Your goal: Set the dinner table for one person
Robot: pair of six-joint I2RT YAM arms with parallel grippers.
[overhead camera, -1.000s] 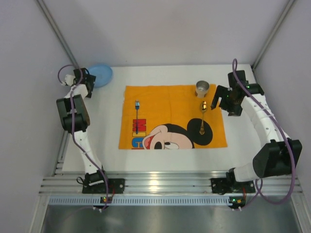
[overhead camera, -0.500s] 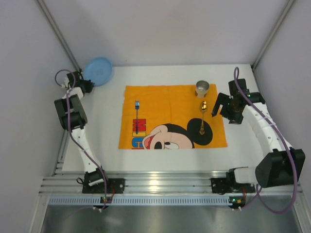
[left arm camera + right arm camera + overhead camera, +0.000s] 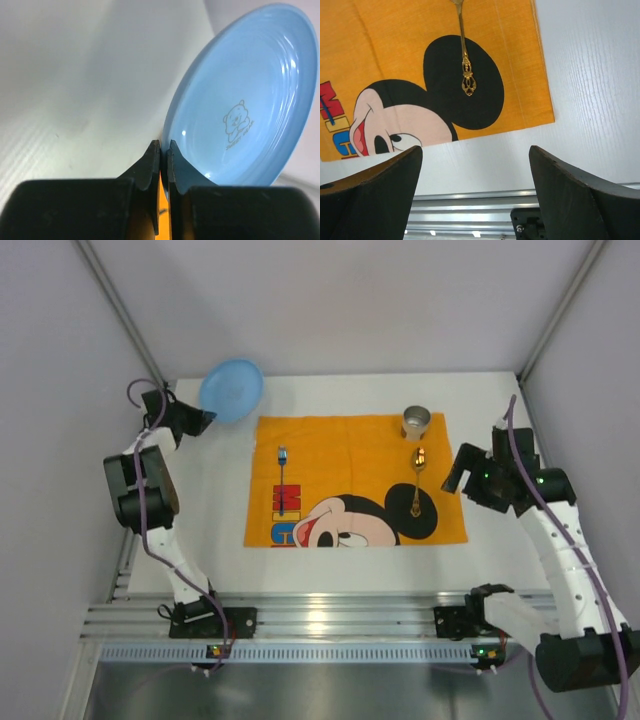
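The spot on the cloth between the fork and the spoon is empty. My left gripper should next move back and down over it, level the tilted plate and release the plate.
A light blue plate [image 3: 231, 390] with a small bear print hangs tilted on edge above the far left corner of the white dinner table [image 3: 220, 560]. My left gripper [image 3: 203, 419] is shut on its rim. In the left wrist view the two fingertips [image 3: 155, 152] pinch the plate [image 3: 245, 95] at its lower edge. My right gripper [image 3: 458, 468] stands open and empty just right of the orange Mickey Mouse cloth [image 3: 350, 455]. In the right wrist view it [image 3: 475, 150] hovers over bare table [image 3: 590, 90] near the cloth's corner.
On the cloth lie a blue-handled fork [image 3: 282, 480] on the left and a gold spoon [image 3: 417, 480] on the right, its handle [image 3: 465, 70] on Mickey's black ear. A metal cup [image 3: 416, 422] stands at the cloth's far right corner. A ribbed aluminium rail [image 3: 330, 625] runs along the near edge.
My left gripper has shut on the blue plate's rim and lifted it, tilted, up and to the right. My right arm has drawn back toward the near right.
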